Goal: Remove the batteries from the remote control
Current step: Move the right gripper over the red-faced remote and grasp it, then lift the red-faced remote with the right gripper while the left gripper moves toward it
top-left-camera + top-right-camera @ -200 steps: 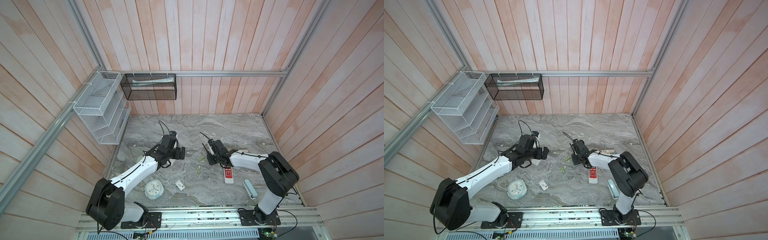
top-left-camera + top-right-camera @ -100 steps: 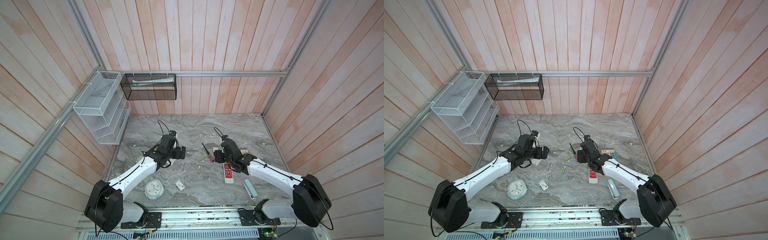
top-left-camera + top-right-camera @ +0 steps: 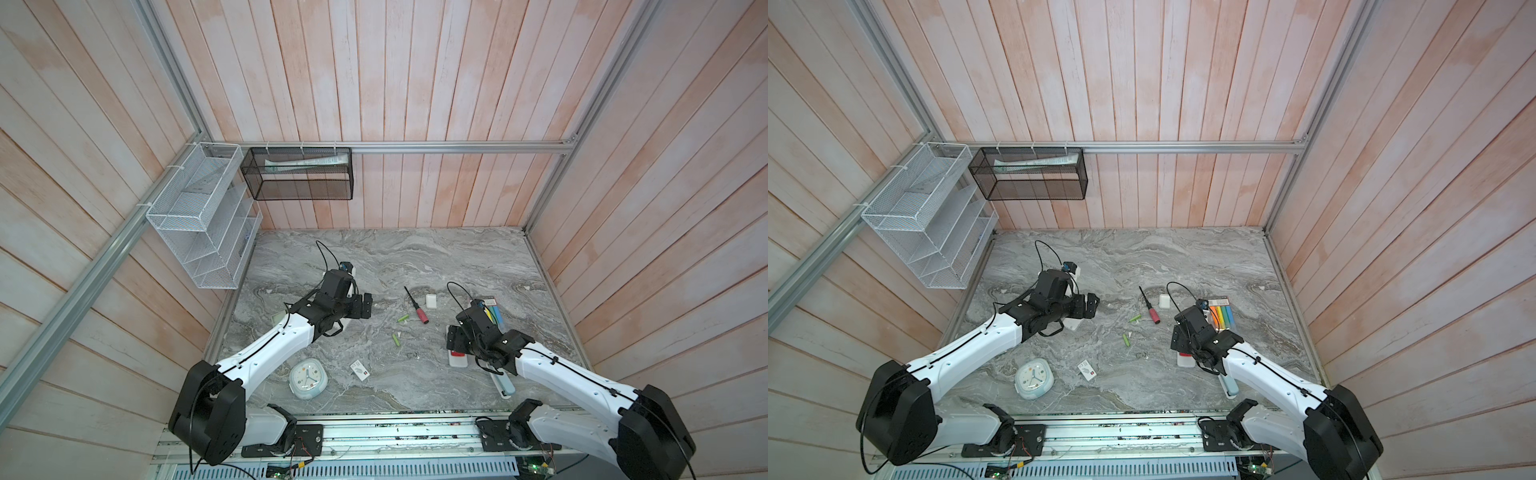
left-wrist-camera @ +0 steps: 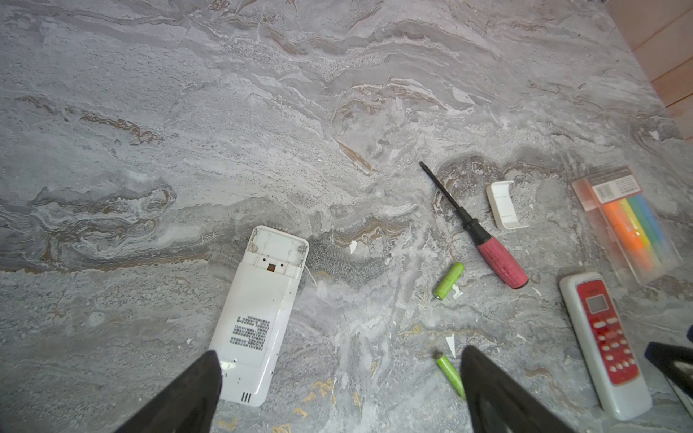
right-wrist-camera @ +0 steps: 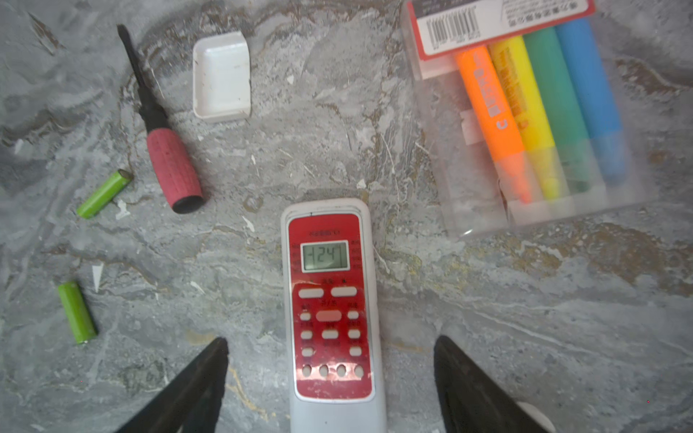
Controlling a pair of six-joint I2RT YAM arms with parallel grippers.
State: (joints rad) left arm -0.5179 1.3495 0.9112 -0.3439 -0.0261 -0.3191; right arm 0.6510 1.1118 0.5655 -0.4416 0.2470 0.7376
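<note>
My right gripper moves down and back next, astride the white lower end [image 5: 338, 417] of the red-faced remote control [image 5: 330, 307], since bare marble leaves both fingers room.
Two yellow-green batteries [image 4: 449, 280] [image 4: 450, 375] lie loose on the marble, seen in both top views [image 3: 403, 318] [image 3: 1126, 340]. A white remote control [image 4: 258, 315] lies face down, its battery bay open and empty. My left gripper [image 4: 337, 352] hangs open above the marble, one finger over the white remote's end and the other beside a battery. A red-faced remote control [image 5: 330, 307] lies face up with its display lit. My right gripper [image 5: 332, 343] is open, jaws either side of that remote without touching it.
A red-handled screwdriver [image 5: 165, 150] and a white battery cover [image 5: 221, 77] lie behind the batteries. A pack of highlighters [image 5: 536, 112] sits at the right. A round clock [image 3: 308, 378] and a small card [image 3: 360, 370] lie near the front. Mesh racks [image 3: 203, 216] hang on the walls.
My right gripper has drawn back from the screwdriver toward the right front, stopping over the red remote with its jaws wider. The screwdriver stays on the marble. The left arm has not moved.
</note>
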